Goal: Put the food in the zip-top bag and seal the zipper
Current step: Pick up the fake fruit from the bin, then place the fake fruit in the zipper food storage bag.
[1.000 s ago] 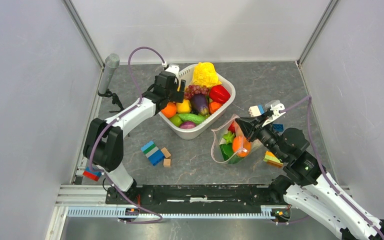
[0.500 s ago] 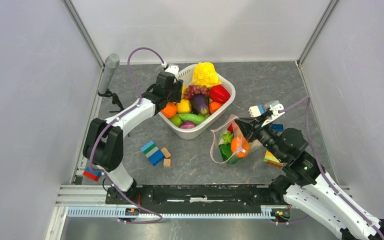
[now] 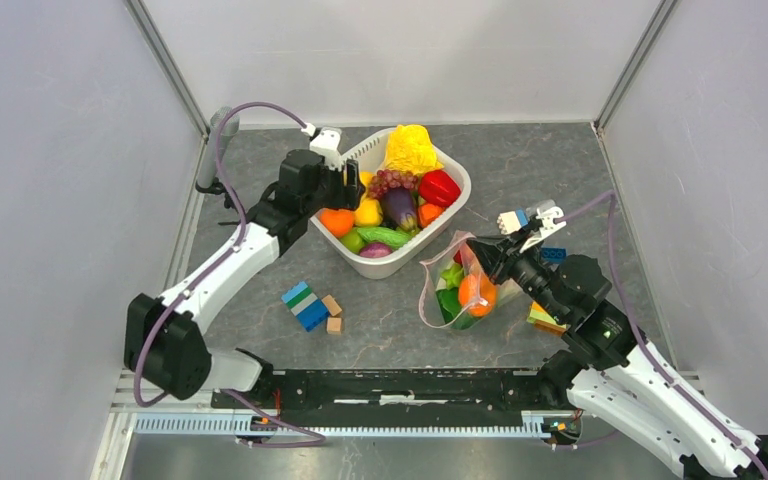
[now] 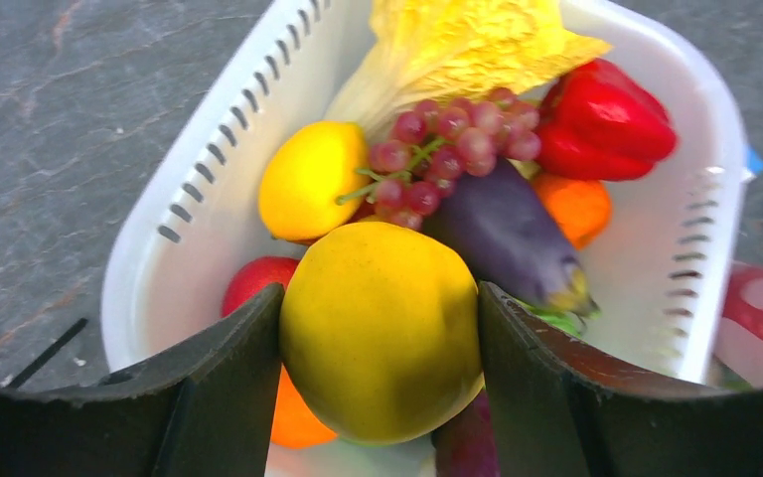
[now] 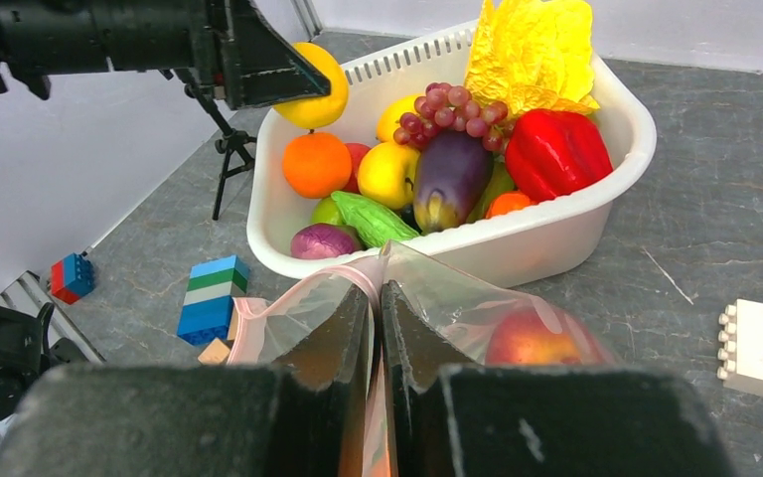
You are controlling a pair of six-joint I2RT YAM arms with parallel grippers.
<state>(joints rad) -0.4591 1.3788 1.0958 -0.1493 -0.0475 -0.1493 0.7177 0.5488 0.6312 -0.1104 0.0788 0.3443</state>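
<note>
My left gripper will next move back and across over the bag's opening [image 3: 437, 293], to its right in the top view and open for the yellow fruit.
My left gripper [image 4: 380, 290] is shut on a yellow round fruit [image 4: 382, 328] and holds it above the left end of the white basket [image 4: 209, 189]. From the top view it [image 3: 345, 188] covers the fruit. The basket holds a red pepper [image 3: 439, 187], grapes [image 3: 390, 181], an eggplant [image 3: 398, 207], an orange [image 3: 338, 221] and more food. My right gripper [image 5: 378, 293] is shut on the pink zipper [image 5: 293, 286] and holds the clear zip-top bag [image 3: 455, 290] open and upright. The bag holds an orange fruit [image 3: 475, 293], a green one [image 3: 452, 302] and a red-orange one [image 5: 536, 338].
A blue-green block stack [image 3: 305, 305] and tan blocks [image 3: 332, 312] lie in front of the basket. A white block [image 3: 513, 220], a blue block [image 3: 555, 254] and a striped block [image 3: 543, 318] lie by the right arm. A microphone on a small tripod [image 3: 222, 185] stands far left.
My left arm has swung its elbow out to the left and drawn the gripper back and up over the basket's left end. The bag has shifted slightly left.
</note>
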